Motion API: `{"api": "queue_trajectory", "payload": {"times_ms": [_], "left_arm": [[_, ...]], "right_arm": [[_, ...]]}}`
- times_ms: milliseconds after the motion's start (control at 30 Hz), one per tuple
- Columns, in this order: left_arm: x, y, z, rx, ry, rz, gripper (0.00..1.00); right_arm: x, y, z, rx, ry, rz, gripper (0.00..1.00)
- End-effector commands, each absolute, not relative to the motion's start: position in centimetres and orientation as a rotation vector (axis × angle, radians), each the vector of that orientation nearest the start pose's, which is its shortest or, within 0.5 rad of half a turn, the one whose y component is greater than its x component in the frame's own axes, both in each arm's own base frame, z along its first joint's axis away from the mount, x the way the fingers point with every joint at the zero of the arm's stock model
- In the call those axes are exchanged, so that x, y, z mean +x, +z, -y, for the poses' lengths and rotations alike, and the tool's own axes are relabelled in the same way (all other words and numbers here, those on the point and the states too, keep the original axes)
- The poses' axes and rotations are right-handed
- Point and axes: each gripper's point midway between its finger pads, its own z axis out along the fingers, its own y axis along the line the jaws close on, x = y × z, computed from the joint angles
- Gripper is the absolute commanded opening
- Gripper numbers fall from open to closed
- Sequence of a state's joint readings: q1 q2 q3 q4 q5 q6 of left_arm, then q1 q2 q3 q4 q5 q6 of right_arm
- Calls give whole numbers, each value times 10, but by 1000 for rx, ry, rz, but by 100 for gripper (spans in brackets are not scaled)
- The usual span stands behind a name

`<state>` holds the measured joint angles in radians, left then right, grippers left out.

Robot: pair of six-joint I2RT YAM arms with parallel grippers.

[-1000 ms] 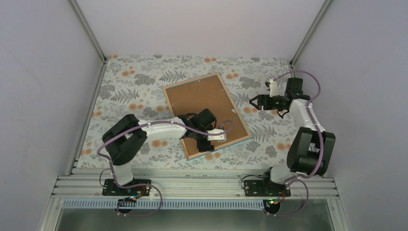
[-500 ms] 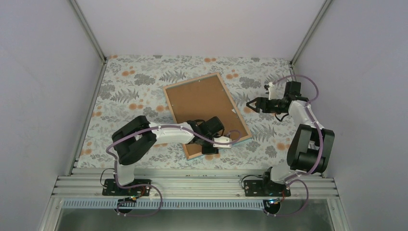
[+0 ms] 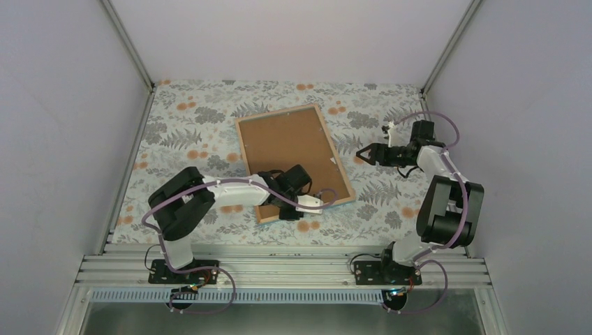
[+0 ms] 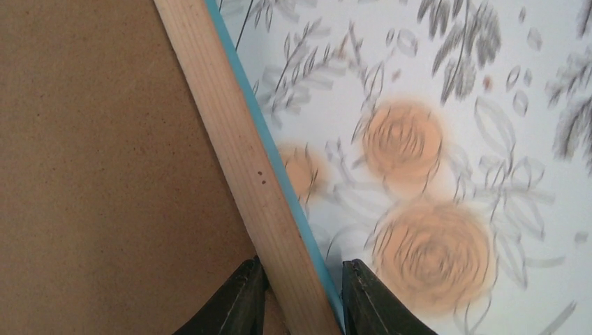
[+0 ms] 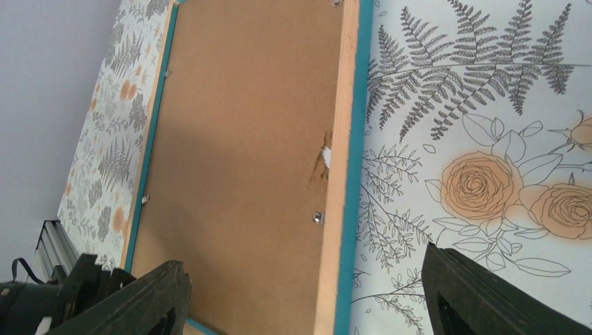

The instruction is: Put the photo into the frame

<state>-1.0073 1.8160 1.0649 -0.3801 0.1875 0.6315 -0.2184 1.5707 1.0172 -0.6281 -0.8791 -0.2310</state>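
My right gripper lowers its open fingers around the rail by the torn spot next, since the rail lies below the gripper, to its left in the top view.
The frame (image 3: 336, 153) lies face down on the flowered tablecloth, pale wood back up, with a teal edge showing. A plain brown backing board (image 3: 286, 150) fills it. The photo is hidden. My left gripper (image 3: 285, 209) is shut on the frame's near rail (image 4: 244, 153), one finger on the board side and one on the teal outer side (image 4: 300, 296). My right gripper (image 3: 364, 153) is open and empty, just right of the frame's long right rail (image 5: 343, 139). Its jaws stand wide above the rail and cloth (image 5: 307, 300).
The backing board (image 5: 244, 139) has a torn pale spot and small metal tabs near the right rail. Grey walls enclose the table on three sides. The arm bases and a metal rail run along the near edge.
The left gripper has pulled the frame's near end to the left, so the frame has shifted and turned a little. The right gripper has moved slightly and stays open.
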Motion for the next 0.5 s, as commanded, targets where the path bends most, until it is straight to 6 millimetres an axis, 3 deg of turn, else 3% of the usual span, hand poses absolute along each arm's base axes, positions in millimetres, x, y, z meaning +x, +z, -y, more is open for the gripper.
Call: {"api": "queue_trajectory", "payload": {"times_ms": [0,267,467], "left_arm": [[195,20,325,-2592,369,2276,29],[207,38,360,-2539,426,2465,39],[216,28,373,-2425,404,2581,39]], "right_arm": [[348,128,-59,-212,1045,-2383,81],[345,121,-67,-190,1164,-2366,81],[346,97,-73,-78,1319,-2400,78]]}}
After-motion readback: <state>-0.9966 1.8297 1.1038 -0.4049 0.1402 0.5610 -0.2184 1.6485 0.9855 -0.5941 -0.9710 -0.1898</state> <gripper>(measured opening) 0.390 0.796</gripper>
